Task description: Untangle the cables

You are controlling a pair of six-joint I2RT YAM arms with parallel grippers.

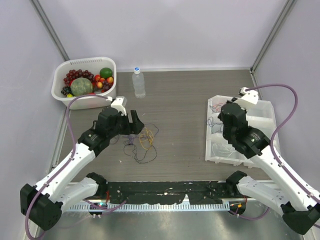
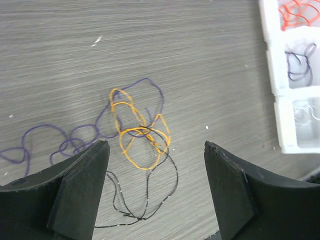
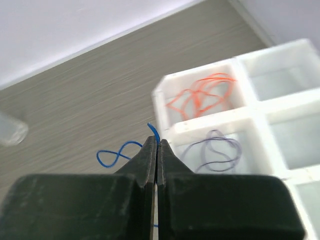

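Observation:
The robot will next move its right gripper to the right in the top view, then down over the white tray's section (image 1: 265, 129) (image 3: 301, 131) beside the purple cable's, because that one is empty.
A tangle of thin cables (image 1: 142, 141) lies on the table in front of my left gripper (image 1: 136, 124). The left wrist view shows an orange cable (image 2: 135, 135) looped over a purple cable (image 2: 75, 140) and a black cable (image 2: 150, 200). My left gripper (image 2: 155, 147) hangs open just above them, holding nothing. My right gripper (image 3: 157, 141) is shut on a blue cable (image 3: 153, 129) beside the white tray (image 3: 200, 125). A red cable (image 3: 202, 97) and a purple cable (image 3: 217, 155) lie in separate tray compartments.
The white compartment tray (image 1: 265, 112) sits at the right, with my right gripper (image 1: 220, 114) over its left side. A white basket (image 1: 60, 97) of fruit stands at the back left. A clear bottle (image 1: 138, 82) stands beside it.

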